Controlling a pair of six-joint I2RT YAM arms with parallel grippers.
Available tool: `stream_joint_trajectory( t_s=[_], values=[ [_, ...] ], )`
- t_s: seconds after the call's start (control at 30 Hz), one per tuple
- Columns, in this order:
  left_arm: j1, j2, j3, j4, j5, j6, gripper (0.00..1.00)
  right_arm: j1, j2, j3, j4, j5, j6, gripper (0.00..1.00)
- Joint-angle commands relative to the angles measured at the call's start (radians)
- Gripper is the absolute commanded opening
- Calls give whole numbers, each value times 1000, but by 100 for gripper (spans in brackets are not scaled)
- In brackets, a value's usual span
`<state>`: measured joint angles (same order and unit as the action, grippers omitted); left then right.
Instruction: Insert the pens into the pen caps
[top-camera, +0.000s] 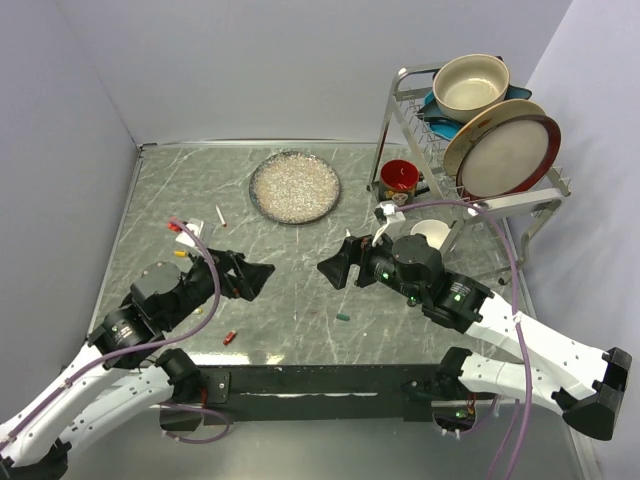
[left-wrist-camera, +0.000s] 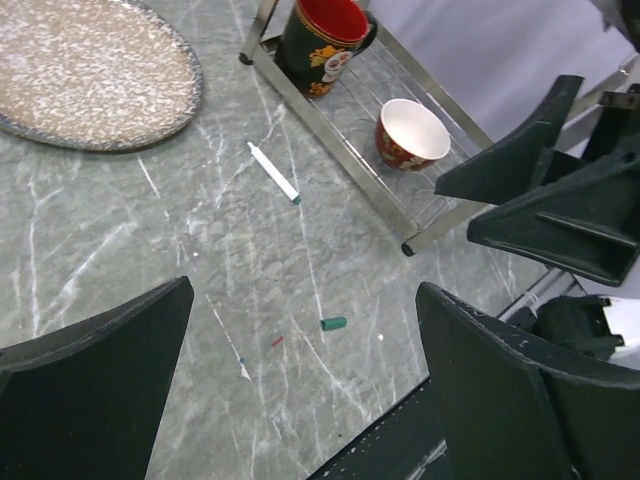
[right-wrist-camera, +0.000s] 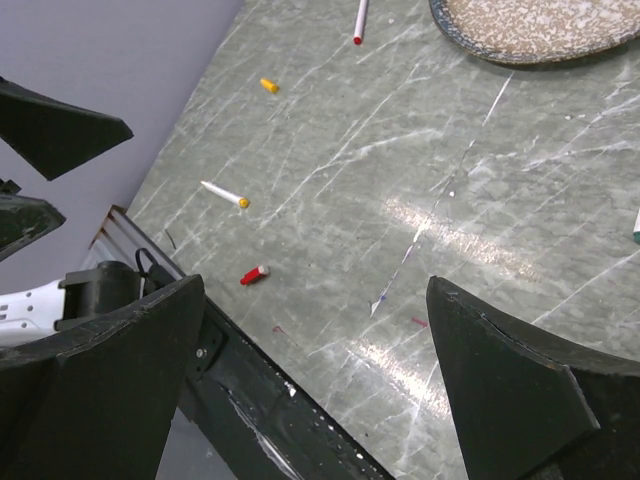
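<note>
The red-tipped pen's white body (top-camera: 220, 214) lies outward and below my left gripper. My left gripper needs to swing outward next, turn its fingers down and lower them around it.
Both grippers are open and empty, hovering above the marble table and facing each other. A dark green cap (top-camera: 343, 317) (left-wrist-camera: 333, 323) lies ahead of my left gripper (top-camera: 258, 280) (left-wrist-camera: 305, 292). A white pen with a green tip (left-wrist-camera: 273, 172) lies beyond it by the rack; its tip shows at the right wrist view's edge (right-wrist-camera: 636, 226). Ahead of my right gripper (top-camera: 332, 268) (right-wrist-camera: 315, 284) lie a red cap (top-camera: 230, 337) (right-wrist-camera: 254, 274), a yellow-tipped pen (right-wrist-camera: 225, 194), an orange-yellow cap (top-camera: 181, 254) (right-wrist-camera: 268, 86) and a red-tipped pen (top-camera: 220, 216) (right-wrist-camera: 359, 20).
A speckled round plate (top-camera: 294, 187) (left-wrist-camera: 80, 70) sits at the back centre. A wire dish rack (top-camera: 520, 205) at the back right holds a large bowl, plates, a red mug (top-camera: 399, 178) and a small bowl (left-wrist-camera: 411, 133). Walls close the left, back and right.
</note>
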<state>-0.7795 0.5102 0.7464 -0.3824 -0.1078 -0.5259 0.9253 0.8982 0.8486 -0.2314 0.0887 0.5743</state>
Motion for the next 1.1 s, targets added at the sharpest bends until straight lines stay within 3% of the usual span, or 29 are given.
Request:
stream_joint_trajectory(
  t_s=[0.0, 0.07, 0.23, 0.33, 0.4, 0.57, 0.77, 0.9, 1.07],
  values=[
    [2, 20, 13, 11, -87, -17, 99, 3, 4, 18, -5, 6, 2, 100],
    [2, 30, 8, 11, -159, -55, 99, 3, 14, 23, -22, 22, 1, 100],
    [3, 152, 50, -101, -496, -199, 99, 4, 25, 40, -40, 3, -8, 100],
    [28, 264, 96, -144, -588, -276, 99, 13, 15, 32, -31, -1, -10, 100],
    [113, 350, 126, -154, -570, -304, 99, 20, 10, 17, -14, -13, -16, 99],
    [469, 500, 203, -96, -255, -321, 97, 43, -4, -25, 36, -52, -68, 96],
    [534, 760, 339, -49, -387, -283, 88, 63, -30, -74, 113, -102, -119, 84],
    [591, 988, 517, -65, -301, -201, 84, 69, -45, -88, 129, -142, -125, 81],
    [629, 1218, 697, -104, -290, -145, 80, 72, -81, -106, 148, -190, -129, 79]
  ],
)
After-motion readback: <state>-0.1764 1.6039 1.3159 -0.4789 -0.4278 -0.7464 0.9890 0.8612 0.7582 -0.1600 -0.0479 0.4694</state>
